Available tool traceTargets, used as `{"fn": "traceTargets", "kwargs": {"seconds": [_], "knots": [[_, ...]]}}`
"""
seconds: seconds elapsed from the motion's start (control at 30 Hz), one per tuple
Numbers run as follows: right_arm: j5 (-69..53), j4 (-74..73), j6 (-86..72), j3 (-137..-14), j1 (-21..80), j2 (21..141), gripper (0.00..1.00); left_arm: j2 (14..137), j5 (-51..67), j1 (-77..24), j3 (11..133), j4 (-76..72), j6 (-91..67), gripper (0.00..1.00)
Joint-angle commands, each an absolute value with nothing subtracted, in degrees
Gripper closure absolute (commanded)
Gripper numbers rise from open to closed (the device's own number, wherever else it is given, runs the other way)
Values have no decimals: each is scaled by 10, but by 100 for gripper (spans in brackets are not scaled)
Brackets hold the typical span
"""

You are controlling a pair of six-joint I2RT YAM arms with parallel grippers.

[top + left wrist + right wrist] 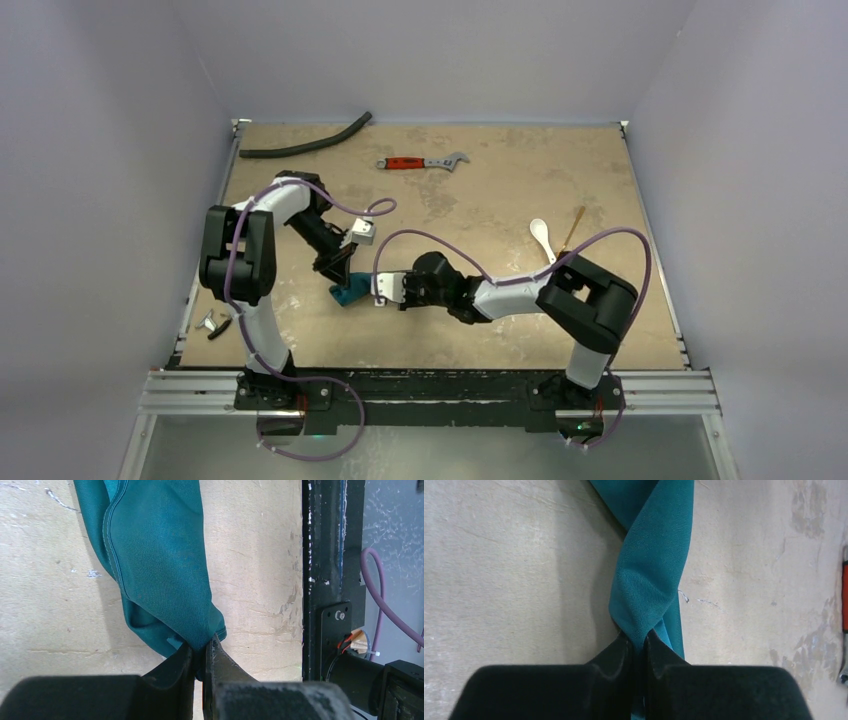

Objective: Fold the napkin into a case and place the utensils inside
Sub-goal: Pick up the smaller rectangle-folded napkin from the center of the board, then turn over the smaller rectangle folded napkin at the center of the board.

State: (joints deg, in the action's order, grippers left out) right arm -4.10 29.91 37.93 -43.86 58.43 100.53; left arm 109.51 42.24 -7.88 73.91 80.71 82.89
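My left gripper will next pull its end of the napkin back toward the base and down onto the table to release it, because the napkin is bunched and twisted.
The teal-green napkin [350,293] is bunched up and mostly hidden between the two arms near the table's middle left. My left gripper [201,649] is shut on one end of the napkin [155,555], the cloth pinched between its jaws. My right gripper [639,639] is shut on a twisted fold of the napkin [651,565]. In the top view the left gripper [340,272] and the right gripper [372,292] sit close together over the cloth. The white plastic spoon [541,238] and the slim tan wooden utensil [573,228] lie apart on the table's right side.
A red-handled wrench [420,161] lies at the back middle and also shows at the right edge of the right wrist view as a red strip [845,597]. A dark hose [305,142] lies at the back left. Small black-handled pliers [214,323] rest by the left edge.
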Motion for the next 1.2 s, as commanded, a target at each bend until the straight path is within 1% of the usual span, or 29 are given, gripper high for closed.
{"fn": "traceTargets", "kwargs": {"seconds": [0.0,0.1,0.17,0.3,0.37,0.43,0.53,0.63,0.8,0.9,1.17], "knots": [[-54,265,392,-477,580,1008,100,1062,452,-74,768,824,825,100],[-65,237,378,-481,579,981,100,1046,457,-74,774,824,811,100],[-93,188,367,-491,579,951,100,1030,463,-75,771,824,802,100],[-174,3,351,-547,574,903,100,981,458,-93,739,824,788,100],[-215,-99,341,-589,567,893,100,953,453,-116,717,825,776,100],[-273,-171,327,-614,558,882,100,930,457,-143,691,825,758,100],[-347,-246,315,-628,551,890,100,914,459,-183,646,825,748,100],[-406,-309,356,-640,522,938,100,937,450,-190,620,825,752,100],[-427,-335,398,-660,513,1034,96,998,413,-175,635,826,788,100],[-435,-340,425,-675,506,1080,94,1055,406,-160,659,826,808,100],[-428,-319,458,-708,461,1127,74,1166,380,-130,729,825,843,100]]}}
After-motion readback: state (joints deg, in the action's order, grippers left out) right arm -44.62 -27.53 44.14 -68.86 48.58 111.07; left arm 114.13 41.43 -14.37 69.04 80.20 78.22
